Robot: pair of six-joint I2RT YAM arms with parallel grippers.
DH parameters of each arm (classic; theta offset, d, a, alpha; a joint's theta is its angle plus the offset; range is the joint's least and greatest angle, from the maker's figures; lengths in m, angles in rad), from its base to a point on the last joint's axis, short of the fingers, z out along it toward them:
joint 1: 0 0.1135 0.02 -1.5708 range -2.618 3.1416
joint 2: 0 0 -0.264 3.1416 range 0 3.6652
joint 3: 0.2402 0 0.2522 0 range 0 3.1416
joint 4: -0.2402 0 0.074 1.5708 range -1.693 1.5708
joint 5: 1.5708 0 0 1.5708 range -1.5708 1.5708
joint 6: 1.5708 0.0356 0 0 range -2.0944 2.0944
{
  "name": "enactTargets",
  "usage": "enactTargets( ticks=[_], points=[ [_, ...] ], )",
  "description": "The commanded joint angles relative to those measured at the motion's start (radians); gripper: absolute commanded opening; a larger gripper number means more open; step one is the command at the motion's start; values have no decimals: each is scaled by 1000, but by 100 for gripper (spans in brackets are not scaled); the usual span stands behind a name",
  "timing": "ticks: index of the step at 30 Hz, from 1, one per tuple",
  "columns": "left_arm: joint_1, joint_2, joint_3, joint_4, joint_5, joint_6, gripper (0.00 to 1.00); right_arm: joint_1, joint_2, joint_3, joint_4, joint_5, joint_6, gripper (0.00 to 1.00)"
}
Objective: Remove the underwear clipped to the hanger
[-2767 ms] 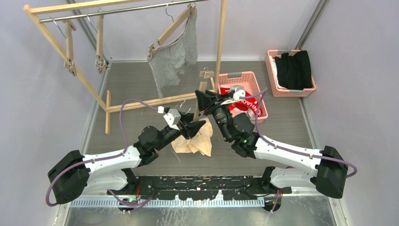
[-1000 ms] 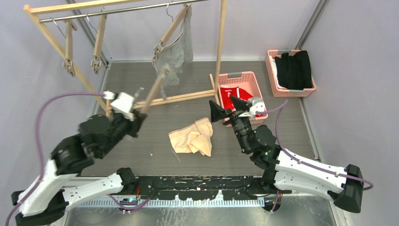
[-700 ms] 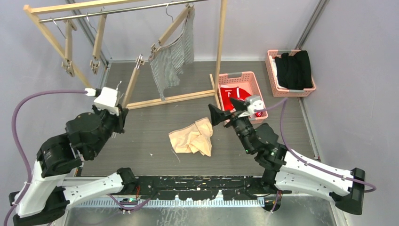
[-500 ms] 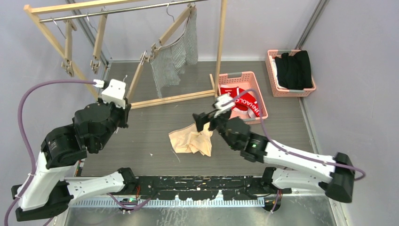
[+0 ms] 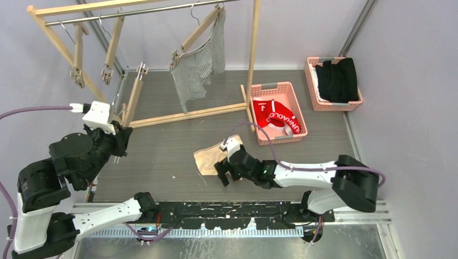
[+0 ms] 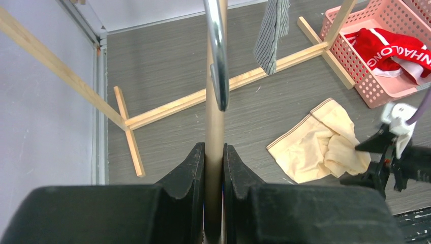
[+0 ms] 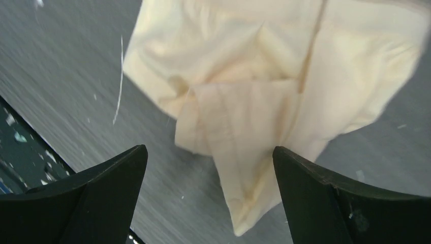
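Note:
The bunched cloth is already between the open fingers, so the robot's right gripper should next go down onto the near fold of the cream underwear (image 7: 243,162) and close there.
My left gripper (image 6: 214,148) is shut on the wooden bar of an empty hanger (image 5: 133,94), its metal hook (image 6: 217,51) pointing away from me; the arm (image 5: 86,151) is raised at the left by the rack. The cream underwear (image 5: 208,158) lies crumpled on the floor. My right gripper (image 5: 223,176) hangs low over its near edge, wide open, with the cloth (image 7: 254,101) between and beyond the fingertips, untouched. The striped underwear (image 5: 197,67) is clipped to a hanger on the rail. The red underwear (image 5: 276,116) lies in a pink basket (image 5: 259,89).
The wooden rack (image 5: 135,9) spans the back, its foot bar (image 5: 183,115) lying across the floor. Two empty hangers (image 5: 78,56) hang at its left end. A second pink basket (image 5: 312,81) at the back right holds a black garment (image 5: 337,78).
The left arm has swung the empty hanger away to the left, towards the rack. The right gripper has come back from near the basket and dropped low over the cream underwear.

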Motion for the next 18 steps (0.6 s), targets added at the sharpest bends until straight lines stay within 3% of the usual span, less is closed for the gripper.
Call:
enactTargets(
  ticks=[1, 3, 5, 7, 9, 10, 14, 18],
  points=[
    [-1, -21, 8, 40, -53, 5, 0, 51, 89, -45, 55, -94, 110, 98],
    [-2, -11, 23, 58, -93, 42, 0, 59, 147, -50, 71, -87, 136, 87],
    [0, 9, 43, 69, -147, 87, 0, 60, 202, -42, 69, -70, 150, 68],
    [0, 22, 44, 111, -201, 158, 0, 60, 233, -28, 54, -54, 157, 44],
    [-1, 12, 38, 176, -230, 230, 0, 61, 226, -19, 37, 11, 160, 13],
    [-1, 6, 43, 198, -235, 250, 0, 61, 209, -15, 22, 39, 162, 3],
    [-10, 4, 78, 226, -241, 275, 0, 63, 69, 2, -53, 172, 150, 1],
    [-17, 115, 148, 148, -197, 247, 0, 64, -109, 68, -169, 354, 109, 1]
  ],
)
